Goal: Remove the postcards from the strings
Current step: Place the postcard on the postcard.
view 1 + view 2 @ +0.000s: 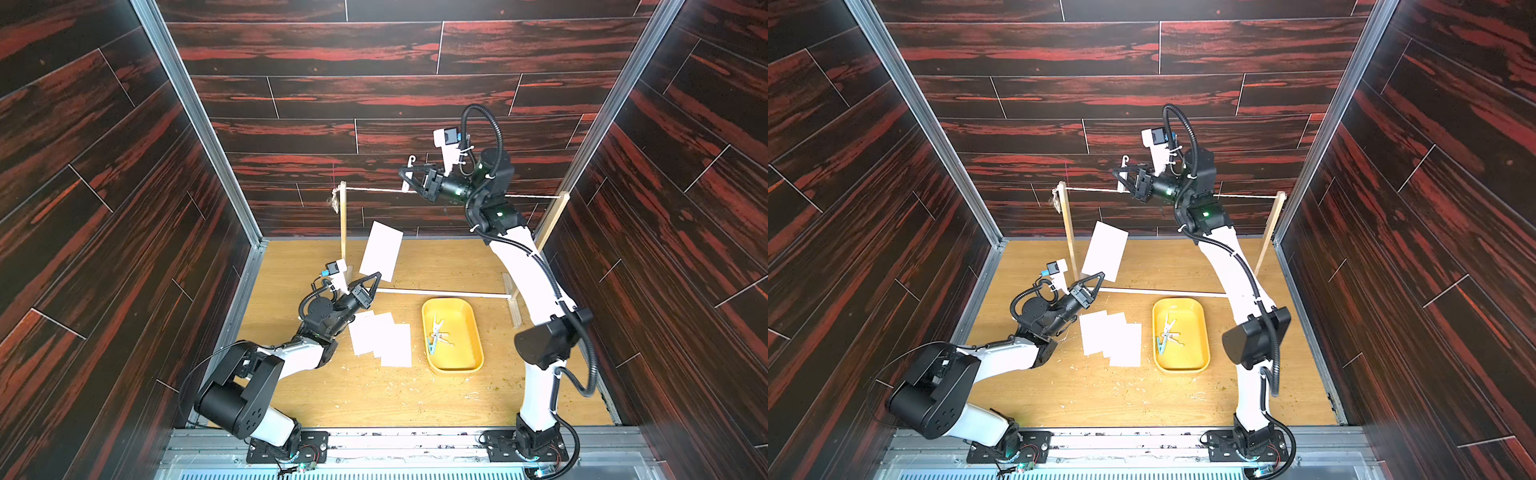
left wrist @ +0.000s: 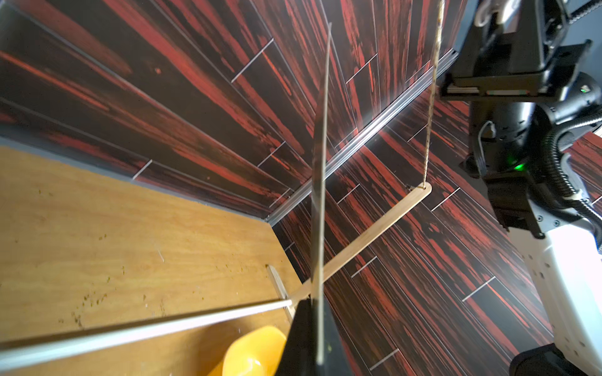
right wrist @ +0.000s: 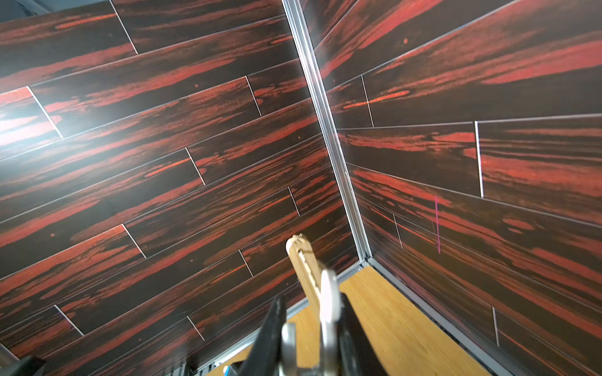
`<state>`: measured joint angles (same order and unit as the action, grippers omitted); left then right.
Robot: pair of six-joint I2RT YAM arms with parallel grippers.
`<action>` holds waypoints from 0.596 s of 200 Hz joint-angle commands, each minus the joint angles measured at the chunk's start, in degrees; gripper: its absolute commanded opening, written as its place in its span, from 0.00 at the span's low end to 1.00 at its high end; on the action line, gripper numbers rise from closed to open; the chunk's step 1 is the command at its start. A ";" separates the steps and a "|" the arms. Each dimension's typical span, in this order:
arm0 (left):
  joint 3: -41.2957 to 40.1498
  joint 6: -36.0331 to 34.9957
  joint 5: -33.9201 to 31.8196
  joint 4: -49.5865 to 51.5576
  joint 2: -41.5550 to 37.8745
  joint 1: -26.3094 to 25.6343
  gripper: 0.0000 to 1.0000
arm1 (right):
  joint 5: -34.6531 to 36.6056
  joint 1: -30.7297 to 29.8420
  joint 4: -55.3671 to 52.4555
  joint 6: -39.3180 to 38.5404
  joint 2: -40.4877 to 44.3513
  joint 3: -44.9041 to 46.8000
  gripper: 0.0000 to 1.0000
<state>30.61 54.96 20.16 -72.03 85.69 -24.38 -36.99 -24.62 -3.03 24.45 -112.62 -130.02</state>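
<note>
Next, my left gripper moves down and back to the near side of the overlapped postcards. It releases its white postcard there, as that postcard is off the string.
In both top views my left gripper is shut on the lower edge of a white postcard, held upright below the string and clear of it. In the left wrist view that postcard shows edge-on between the jaws of the left gripper. Three more postcards lie overlapped on the table. My right gripper is shut on a pale clothespin at the string; whether it still clips the string I cannot tell.
The string runs between two slim wooden posts, joined at the feet by a white rod. A yellow tray right of the stacked cards holds loose clothespins. Dark wood-pattern walls close in on three sides.
</note>
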 commanded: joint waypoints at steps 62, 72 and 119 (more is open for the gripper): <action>-7.46 5.59 5.50 23.94 -11.32 -1.23 0.00 | 1.17 0.25 5.27 -4.68 22.15 27.18 0.25; -8.93 6.12 5.22 25.72 -13.18 -1.52 0.00 | 1.56 0.21 5.64 -4.75 24.76 30.62 0.26; -12.82 6.15 5.88 38.51 -20.49 -2.31 0.00 | 3.27 0.15 6.55 -4.71 35.10 46.28 0.25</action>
<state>19.16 60.42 24.86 -42.68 68.36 -26.28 -35.00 -24.45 2.00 20.53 -83.07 -89.27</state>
